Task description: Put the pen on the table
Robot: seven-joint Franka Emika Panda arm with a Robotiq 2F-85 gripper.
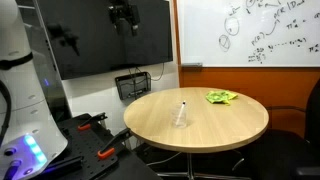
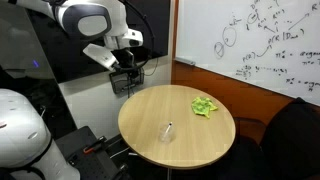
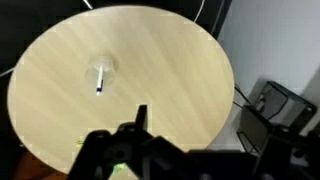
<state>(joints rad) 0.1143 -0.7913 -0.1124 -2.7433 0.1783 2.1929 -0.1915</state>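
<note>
My gripper moves down and away from my base over the glass next, then sets its open fingers around the pen's top (image 1: 183, 104) (image 3: 98, 91).
The pen (image 3: 100, 80), thin and pale with a dark tip, stands inside a clear drinking glass (image 3: 100, 68) near the middle of the round tan table (image 3: 170, 60). The glass shows in both exterior views (image 1: 181, 116) (image 2: 168, 131), with the pen's top sticking out above its rim (image 1: 183, 104). My gripper (image 1: 123, 17) (image 2: 125, 66) hangs high above and beyond the table's far edge, well away from the glass. It looks open and holds nothing. In the wrist view one of its dark fingers (image 3: 141, 118) shows at the bottom.
A crumpled green thing (image 1: 221, 97) (image 2: 205, 105) lies on the table near its edge. A black wire basket (image 1: 133, 85) sits by the wall behind the table. A low black shelf with orange-handled tools (image 1: 95, 125) is beside it. A whiteboard (image 1: 250, 30) hangs behind.
</note>
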